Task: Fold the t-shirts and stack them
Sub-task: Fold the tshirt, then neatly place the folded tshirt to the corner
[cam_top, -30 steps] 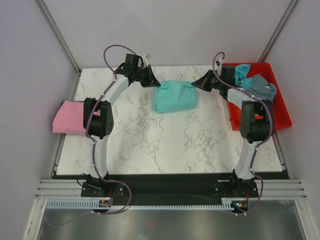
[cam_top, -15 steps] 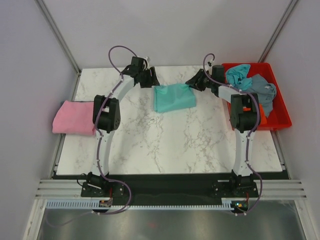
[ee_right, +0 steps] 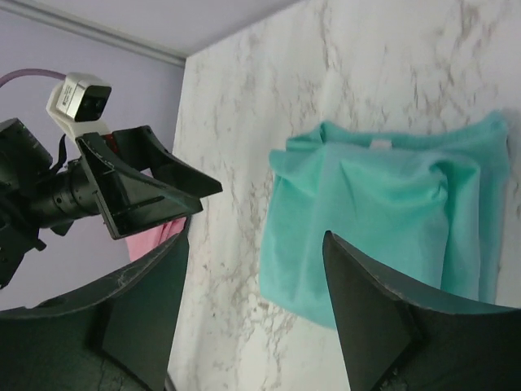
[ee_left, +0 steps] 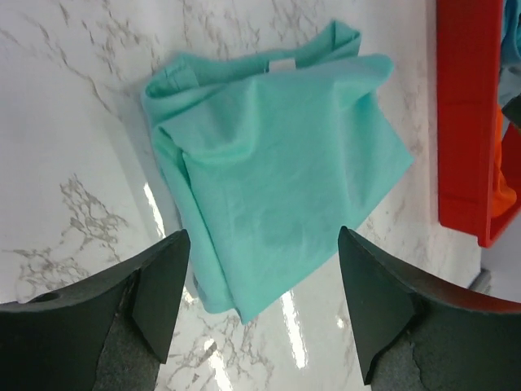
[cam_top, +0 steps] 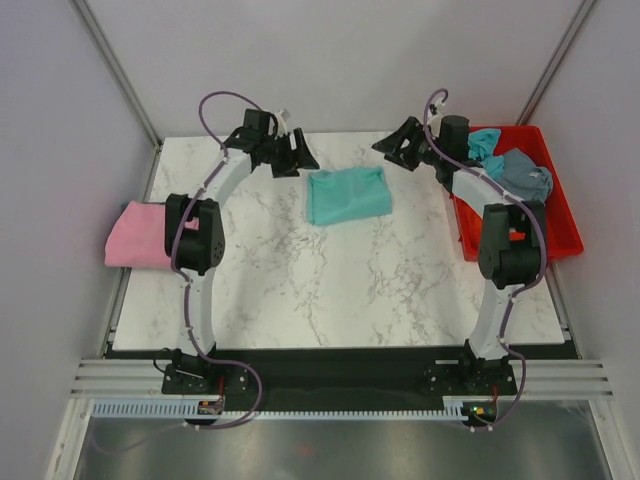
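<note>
My left gripper moves down and back, toward the right in the top view, onto the shirt's nearest side edge (cam_top: 313,208) (ee_left: 202,265) next, as the shirt lies flat below.
A teal-green t-shirt (cam_top: 347,195) lies folded flat on the marble table, far centre; both wrist views show it (ee_left: 277,171) (ee_right: 383,212). My left gripper (cam_top: 297,158) hovers open just left of it, with nothing between its fingers (ee_left: 159,289). On the other side my right gripper (cam_top: 392,150) is open too, off the shirt's far right corner. A folded pink t-shirt (cam_top: 140,234) rests at the table's left edge. Light blue (cam_top: 484,145) and grey-blue (cam_top: 522,174) t-shirts lie crumpled in the red tray (cam_top: 560,225); a bit of orange shirt (ee_left: 503,159) shows there.
The red tray stands along the right side of the table, behind my right arm. Grey enclosure walls close in on the left, right and far sides. The black base rail runs along the near edge.
Both grippers have let go of the teal-green t-shirt and opened, lifting away from its far corners. The shirt now lies flat and folded on the table.
</note>
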Motion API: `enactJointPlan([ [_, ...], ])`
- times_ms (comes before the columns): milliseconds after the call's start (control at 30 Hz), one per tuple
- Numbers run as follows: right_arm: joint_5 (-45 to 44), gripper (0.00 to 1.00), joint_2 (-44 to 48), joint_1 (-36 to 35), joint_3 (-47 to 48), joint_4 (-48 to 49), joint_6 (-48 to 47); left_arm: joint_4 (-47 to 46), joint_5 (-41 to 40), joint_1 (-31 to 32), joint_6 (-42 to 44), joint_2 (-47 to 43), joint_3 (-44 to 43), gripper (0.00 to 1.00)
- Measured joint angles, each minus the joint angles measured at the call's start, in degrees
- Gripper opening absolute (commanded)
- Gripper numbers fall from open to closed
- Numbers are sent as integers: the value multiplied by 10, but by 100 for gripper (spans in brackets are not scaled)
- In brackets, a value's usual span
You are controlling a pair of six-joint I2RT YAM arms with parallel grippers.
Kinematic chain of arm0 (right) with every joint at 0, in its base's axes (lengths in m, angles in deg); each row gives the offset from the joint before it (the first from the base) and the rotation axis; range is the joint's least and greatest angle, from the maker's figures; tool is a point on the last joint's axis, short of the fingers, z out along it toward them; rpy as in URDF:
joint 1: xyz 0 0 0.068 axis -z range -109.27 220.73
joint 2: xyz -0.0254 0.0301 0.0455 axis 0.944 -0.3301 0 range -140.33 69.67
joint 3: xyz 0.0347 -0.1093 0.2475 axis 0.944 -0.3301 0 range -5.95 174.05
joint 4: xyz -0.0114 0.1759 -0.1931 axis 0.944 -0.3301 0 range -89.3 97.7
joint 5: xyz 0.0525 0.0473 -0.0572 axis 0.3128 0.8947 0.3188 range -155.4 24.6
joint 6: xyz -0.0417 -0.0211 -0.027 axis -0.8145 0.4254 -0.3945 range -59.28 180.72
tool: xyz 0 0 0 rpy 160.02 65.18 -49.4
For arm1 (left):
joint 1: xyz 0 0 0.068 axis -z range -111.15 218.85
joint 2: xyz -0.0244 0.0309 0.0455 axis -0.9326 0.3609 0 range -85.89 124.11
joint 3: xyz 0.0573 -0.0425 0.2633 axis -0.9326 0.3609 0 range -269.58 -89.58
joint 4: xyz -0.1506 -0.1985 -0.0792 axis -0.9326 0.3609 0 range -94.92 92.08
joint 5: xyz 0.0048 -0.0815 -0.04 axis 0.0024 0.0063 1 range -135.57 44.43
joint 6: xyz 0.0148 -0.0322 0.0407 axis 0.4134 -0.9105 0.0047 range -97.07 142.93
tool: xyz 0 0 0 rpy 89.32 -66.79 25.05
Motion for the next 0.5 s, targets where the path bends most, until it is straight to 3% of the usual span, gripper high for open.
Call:
enactJointPlan([
  [233,41,75,-34,-5,-123,11,74,8,66,-8,-22,0,80,84],
  [500,55,75,-87,-9,-113,10,97,-5,118,-17,-39,20,90,83],
])
